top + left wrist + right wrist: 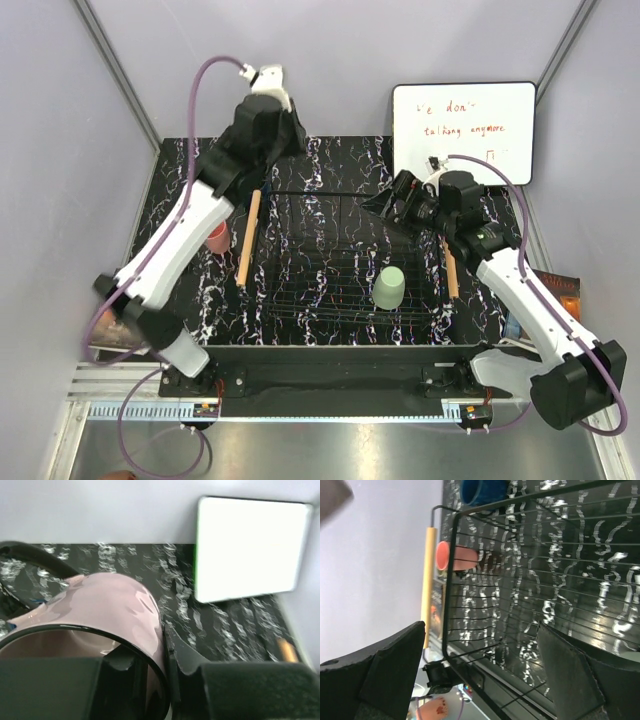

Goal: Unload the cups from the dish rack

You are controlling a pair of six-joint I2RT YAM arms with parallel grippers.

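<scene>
The mauve cup in the left gripper should come down next onto the bare marbled tabletop by the rack's far edge (291, 181) and be let go there, because that spot is empty.
My left gripper (162, 655) is shut on the rim of a mauve cup (110, 605), one finger inside it and one outside, and holds it above the marbled tabletop. From above, the left gripper (270, 110) is at the table's back left and hides that cup. A mint green cup (389, 288) stands upside down in the black wire dish rack (330, 215). My right gripper (390, 208) hangs open and empty over the rack's back right; its wrist view shows its jaws (480, 665) wide apart over the wires. A pink cup (216, 237) stands left of the rack. A dark blue cup (482, 490) sits beyond the rack's edge.
A whiteboard (463, 130) with red writing leans at the back right. Wooden bars (248, 238) run along both sides of the rack. Books lie off the table's right edge (555, 290). Grey walls close in on three sides.
</scene>
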